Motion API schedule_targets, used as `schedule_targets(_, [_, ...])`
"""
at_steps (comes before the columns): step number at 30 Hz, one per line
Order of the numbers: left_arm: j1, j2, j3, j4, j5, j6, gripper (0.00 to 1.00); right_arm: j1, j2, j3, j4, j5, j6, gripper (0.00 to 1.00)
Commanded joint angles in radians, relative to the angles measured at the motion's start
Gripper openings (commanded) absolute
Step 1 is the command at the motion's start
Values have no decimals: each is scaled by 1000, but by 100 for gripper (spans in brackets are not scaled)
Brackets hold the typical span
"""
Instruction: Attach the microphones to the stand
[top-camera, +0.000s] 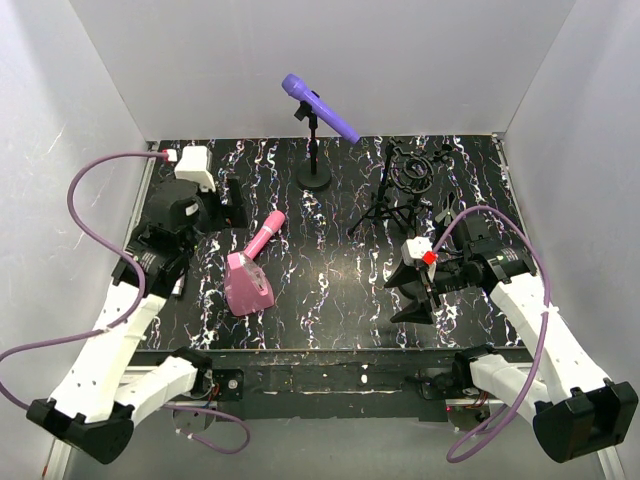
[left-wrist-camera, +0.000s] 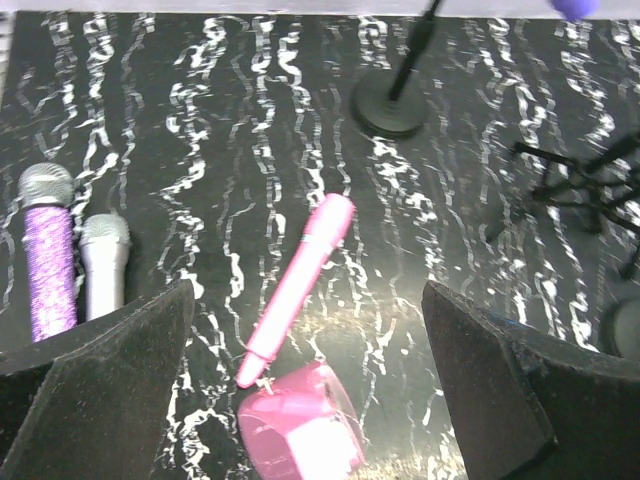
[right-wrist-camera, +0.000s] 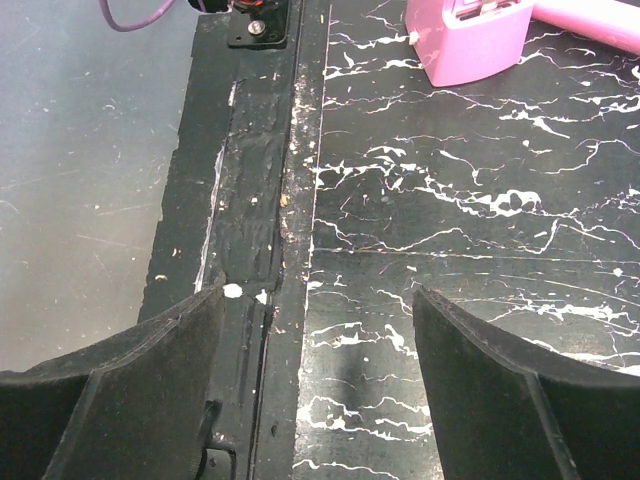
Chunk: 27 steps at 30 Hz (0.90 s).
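I should next lower my left gripper to the left in the wrist view, astride the unmounted silver-grey microphone below it, around its upper body.
A plain purple microphone sits clipped on the round-base stand at the back. A pink microphone lies on the black marbled mat, its tail by a squat pink block. In the left wrist view the pink microphone lies between my open fingers; a glittery purple microphone and a silver-grey one lie side by side at the left. My left gripper is open and empty above the mat. My right gripper is open and empty over the mat's near edge.
A black tripod stand with a ring mount stands at the back right, also in the left wrist view. The pink block shows in the right wrist view. White walls close in three sides. Purple cables loop beside both arms.
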Motion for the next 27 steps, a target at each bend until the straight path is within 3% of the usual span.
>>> schedule_targets(1, [115, 27, 29, 20, 5, 18, 98, -2, 4, 17, -32, -15, -30, 82])
schedule_targets(8, [462, 82, -49, 66, 215, 0, 98, -2, 6, 23, -47, -24, -38, 82])
schedule_targets(13, [485, 125, -114, 130, 130, 23, 98, 0, 18, 23, -50, -18, -41, 82])
schedule_targets(21, [491, 336, -161, 178, 85, 70, 98, -2, 23, 22, -60, -33, -44, 82])
schedule_targets(27, [491, 534, -148, 221, 85, 132, 82, 0, 17, 17, -63, -45, -48, 82])
